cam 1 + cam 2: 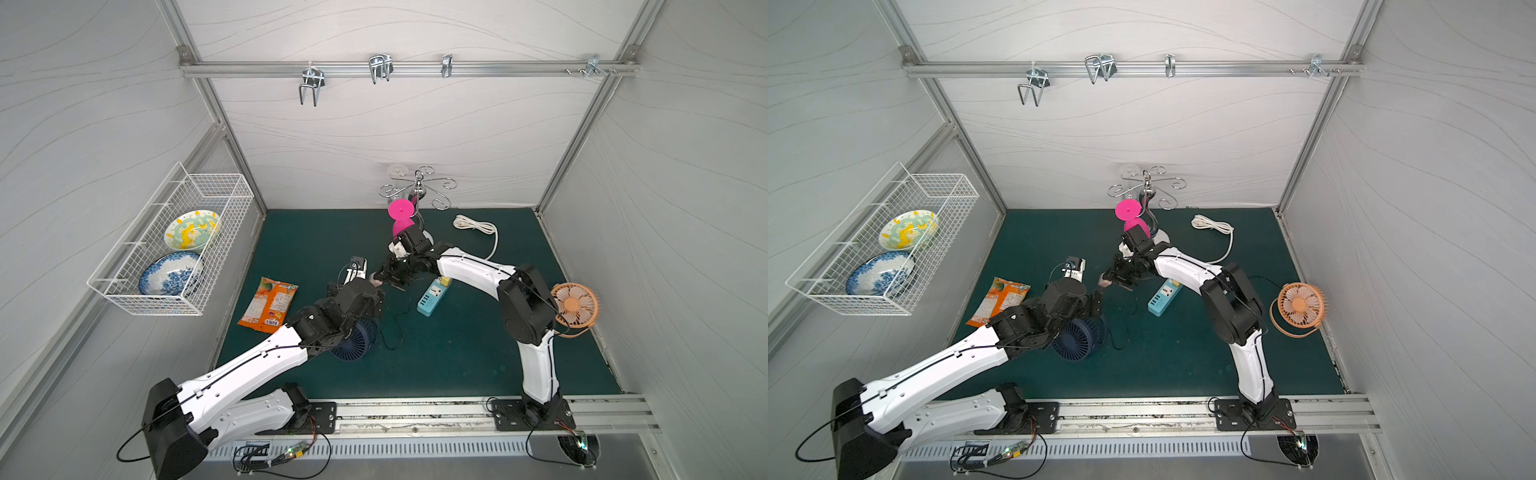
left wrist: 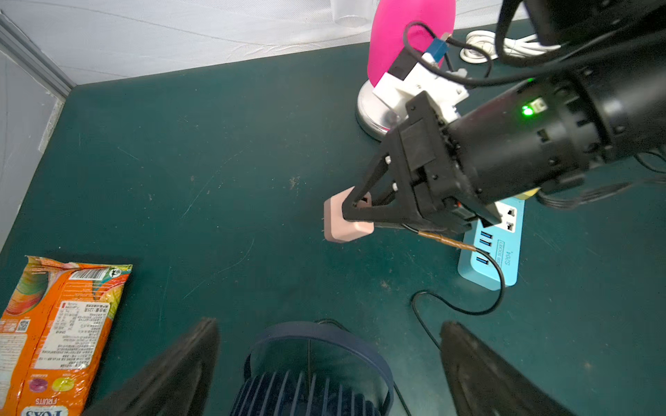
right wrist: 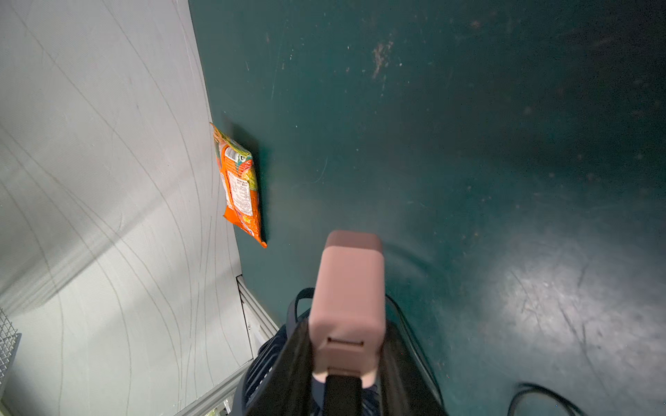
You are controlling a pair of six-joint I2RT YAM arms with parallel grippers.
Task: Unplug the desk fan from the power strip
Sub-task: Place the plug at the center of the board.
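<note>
My right gripper lowers the pink cube plug onto bare mat (image 1: 388, 289) (image 3: 437, 242) just below it next, clear of the power strip, and releases the plug there.
My right gripper (image 1: 384, 277) (image 3: 346, 360) is shut on a pink cube plug (image 1: 376, 279) (image 2: 347, 219) (image 3: 347, 299) and holds it above the mat, left of and clear of the light-blue power strip (image 1: 430, 299) (image 1: 1163, 297) (image 2: 504, 266). From the plug a thin black cable (image 2: 493, 288) loops down toward the dark blue desk fan (image 1: 353, 340) (image 1: 1077, 336) (image 2: 310, 389). This fan lies under my left wrist. My left gripper (image 1: 376, 297) (image 2: 328, 324) hangs open above the fan's rim, touching nothing. A yellow plug (image 1: 445, 281) sits in the strip's far end.
An orange fan (image 1: 574, 304) stands at the right edge of the mat. An orange snack packet (image 1: 269, 305) lies left. A metal stand with a pink cup (image 1: 402, 210) is at the back, beside the coiled white cord (image 1: 473, 226). A wire basket (image 1: 124, 286) holding plates hangs on the left wall.
</note>
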